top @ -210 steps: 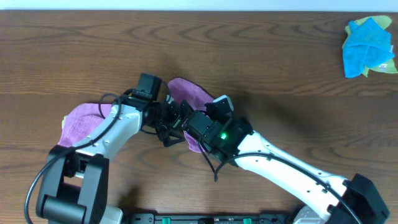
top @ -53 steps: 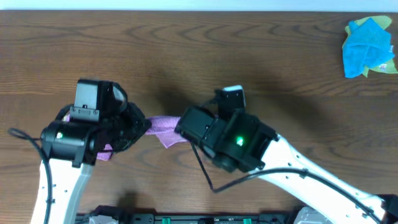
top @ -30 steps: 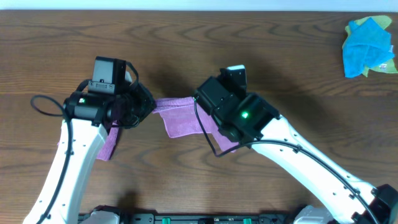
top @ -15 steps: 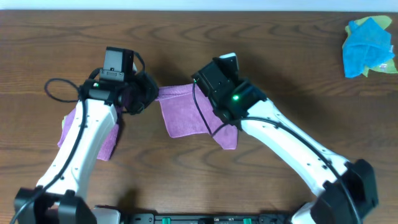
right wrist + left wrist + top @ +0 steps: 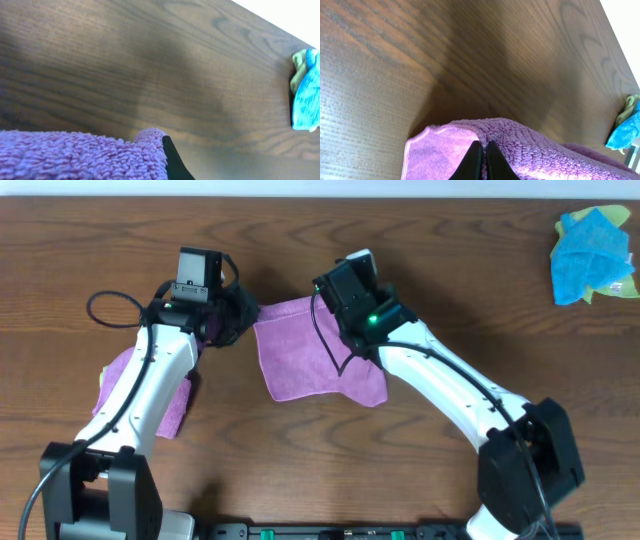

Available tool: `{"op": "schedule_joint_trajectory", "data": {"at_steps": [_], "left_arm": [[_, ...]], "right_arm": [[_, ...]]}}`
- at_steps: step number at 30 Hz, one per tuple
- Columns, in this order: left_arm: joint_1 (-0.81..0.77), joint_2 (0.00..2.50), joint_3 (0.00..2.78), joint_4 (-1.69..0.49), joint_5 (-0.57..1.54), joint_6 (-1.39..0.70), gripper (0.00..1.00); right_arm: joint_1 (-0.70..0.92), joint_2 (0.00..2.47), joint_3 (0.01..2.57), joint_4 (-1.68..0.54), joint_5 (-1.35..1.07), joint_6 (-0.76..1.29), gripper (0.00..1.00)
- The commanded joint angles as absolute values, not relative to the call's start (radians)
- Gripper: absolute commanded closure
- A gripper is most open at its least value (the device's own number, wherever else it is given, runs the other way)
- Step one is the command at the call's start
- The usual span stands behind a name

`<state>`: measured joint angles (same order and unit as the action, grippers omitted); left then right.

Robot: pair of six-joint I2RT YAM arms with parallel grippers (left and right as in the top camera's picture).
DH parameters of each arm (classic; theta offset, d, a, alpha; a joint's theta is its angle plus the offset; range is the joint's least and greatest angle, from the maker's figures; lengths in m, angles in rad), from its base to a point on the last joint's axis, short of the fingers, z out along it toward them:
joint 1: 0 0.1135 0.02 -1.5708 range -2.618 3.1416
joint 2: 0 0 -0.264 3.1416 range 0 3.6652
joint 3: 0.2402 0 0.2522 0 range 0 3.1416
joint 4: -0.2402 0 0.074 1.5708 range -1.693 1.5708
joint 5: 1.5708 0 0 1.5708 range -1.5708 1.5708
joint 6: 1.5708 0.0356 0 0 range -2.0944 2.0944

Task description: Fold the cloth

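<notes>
The robot's right gripper should lower outward toward the bare wood beyond the purple cloth's far edge and release the cloth's corner, as that edge is still hanging.
The purple cloth (image 5: 310, 355) hangs by its far edge between my two grippers, and its lower part trails flat on the table toward me. My left gripper (image 5: 243, 316) is shut on the cloth's far left corner, and the pinched terry (image 5: 545, 155) shows at the closed fingertips (image 5: 481, 150). At the far right corner my right gripper (image 5: 326, 302) is shut on the cloth (image 5: 75, 155); only one dark finger (image 5: 172, 160) shows beside the pile. More purple cloth (image 5: 128, 385) lies under the left arm.
A bright blue cloth (image 5: 590, 255) lies crumpled on a yellow-green one (image 5: 615, 288) at the table's far right corner, also visible in the wrist views (image 5: 622, 132) (image 5: 305, 95). The table's far edge (image 5: 320, 197) is well beyond the grippers.
Both grippers have moved toward the far side of the table with the cloth's edge. More of the cloth now lies spread out on the near side of them.
</notes>
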<state>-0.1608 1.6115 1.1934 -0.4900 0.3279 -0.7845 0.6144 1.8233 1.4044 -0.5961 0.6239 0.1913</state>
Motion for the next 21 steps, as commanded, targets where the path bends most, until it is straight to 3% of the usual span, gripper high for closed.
{"op": "schedule_joint_trajectory", "data": {"at_steps": [1,21], "left_arm": [[-0.157,1.640,1.215,-0.461,0.282,-0.770,0.94],[-0.167,1.856,1.215,-0.192,0.272,-0.769,0.94]], "right_arm": [[0.587,1.836,1.400,-0.552,0.647,0.107,0.99],[0.518,2.034,1.400,-0.234,0.618,-0.027,0.99]]}}
